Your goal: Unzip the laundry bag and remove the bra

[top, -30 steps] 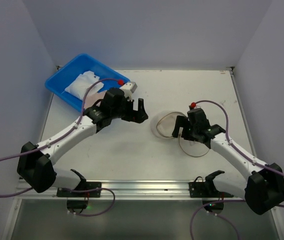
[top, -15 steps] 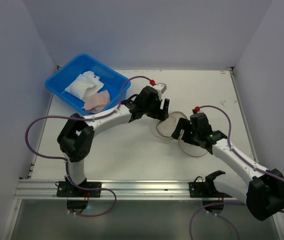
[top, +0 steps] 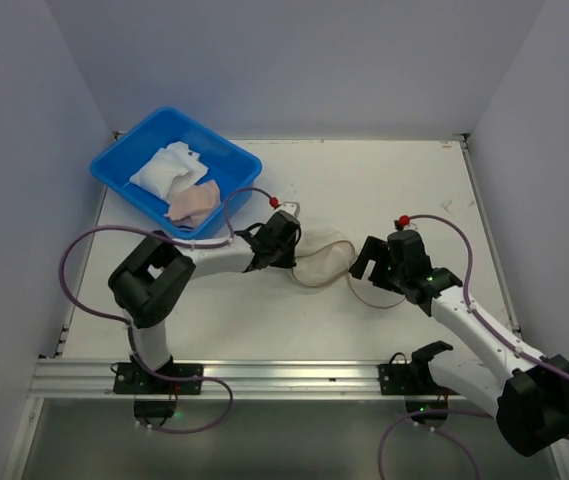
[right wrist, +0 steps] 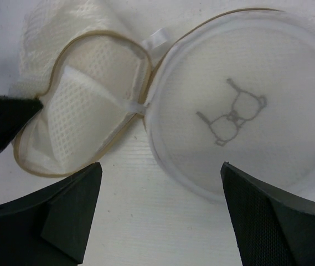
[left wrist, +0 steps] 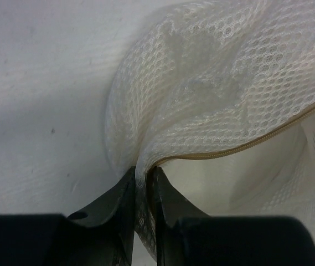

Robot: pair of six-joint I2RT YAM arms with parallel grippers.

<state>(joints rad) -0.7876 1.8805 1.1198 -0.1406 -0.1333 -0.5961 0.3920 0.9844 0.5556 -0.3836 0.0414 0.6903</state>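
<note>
My right gripper will next move down and to the right in the wrist view, onto the round face's outer rim [top: 400, 301], because that rim is opposite my left gripper's hold.
The laundry bag [top: 322, 262] lies unzipped in the middle of the table, a cream mesh pouch with a tan zipper edge [left wrist: 246, 145]. My left gripper [left wrist: 141, 172] is shut on a fold of its mesh at the rim, and shows in the top view at the bag's left side [top: 292, 252]. The bag's flat round face [right wrist: 232, 119] with the grey bra outline lies spread beside the hollow mesh shell [right wrist: 85, 124]. My right gripper [right wrist: 161, 166] hovers open over the bag's right side, holding nothing. A pale pink folded garment [top: 194, 203], seemingly the bra, lies in the blue tub.
The blue tub [top: 119, 170] stands at the back left and also holds a crumpled white cloth [top: 169, 168]. Purple cables loop from both arms. A grey wall closes each side of the table.
My left arm came down to the bag, and its jaws closed on the mesh. The pink garment now lies uncovered in the tub. The right gripper shifted slightly right.
</note>
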